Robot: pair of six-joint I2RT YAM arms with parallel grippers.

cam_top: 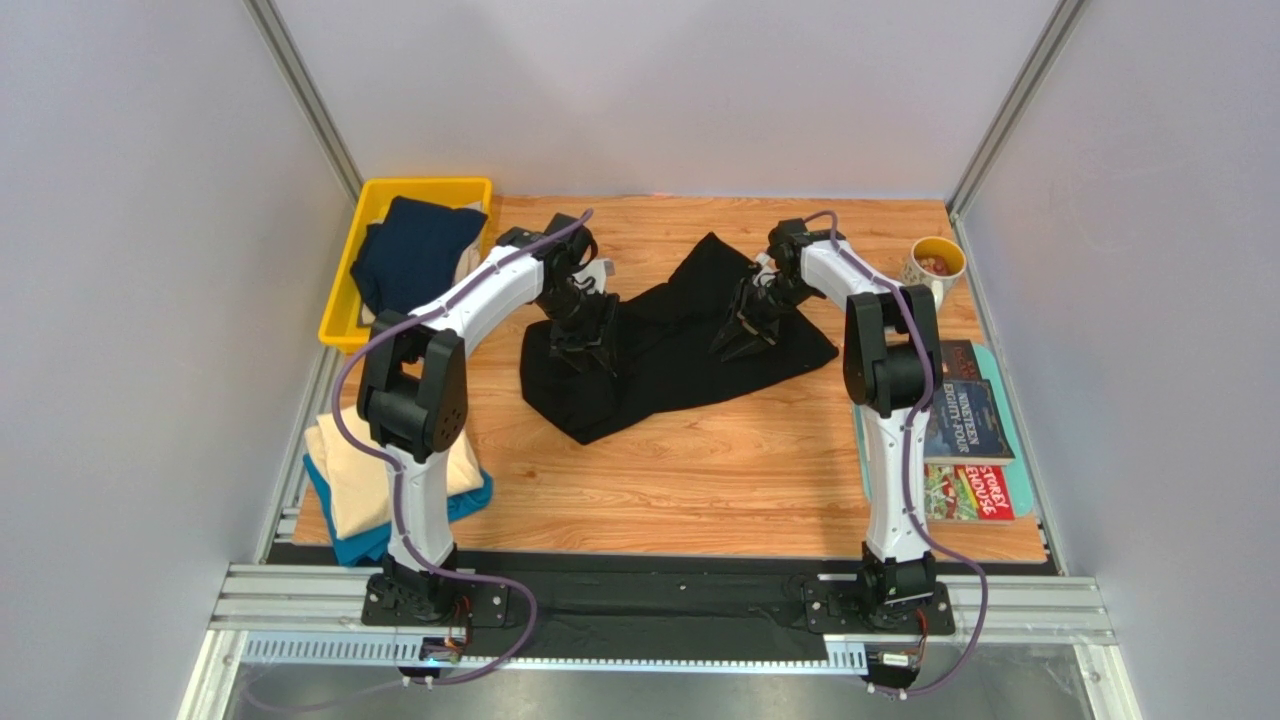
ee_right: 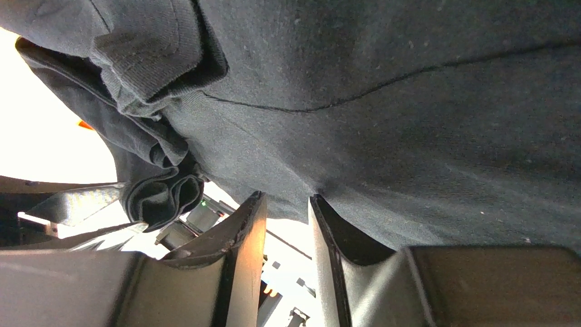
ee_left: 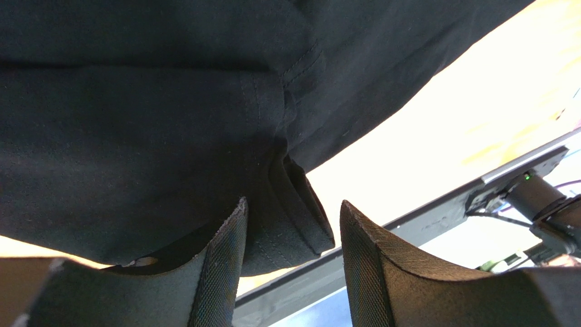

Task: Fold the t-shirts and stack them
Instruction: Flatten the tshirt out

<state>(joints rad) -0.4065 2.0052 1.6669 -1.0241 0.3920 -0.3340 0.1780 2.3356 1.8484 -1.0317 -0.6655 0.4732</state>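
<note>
The t-shirt's hem fold is already between the left gripper's wide-open fingers, so the gripper will stay low over it next and close the fingers onto the t-shirt.
The large black t-shirt [cam_top: 676,353] lies bunched and partly folded in the middle of the wooden table. My left gripper [cam_top: 586,338] is down on its left part; in the left wrist view the fingers [ee_left: 221,272] stand wide apart, with a hem fold of the black cloth [ee_left: 136,122] at their tips. My right gripper [cam_top: 747,323] is down on its right part; its fingers [ee_right: 249,231] stand a little apart, with the black cloth [ee_right: 409,102] just past the tips and light showing in the gap. The navy t-shirt [cam_top: 413,255] lies in the bin. The cream t-shirt [cam_top: 353,473] lies folded on the teal-blue one [cam_top: 353,540] at the near left.
The yellow bin [cam_top: 349,293] stands at the far left. A mug [cam_top: 935,267] stands at the far right corner. Colourful books [cam_top: 969,435] lie along the right edge. Grey walls close in the table on three sides.
</note>
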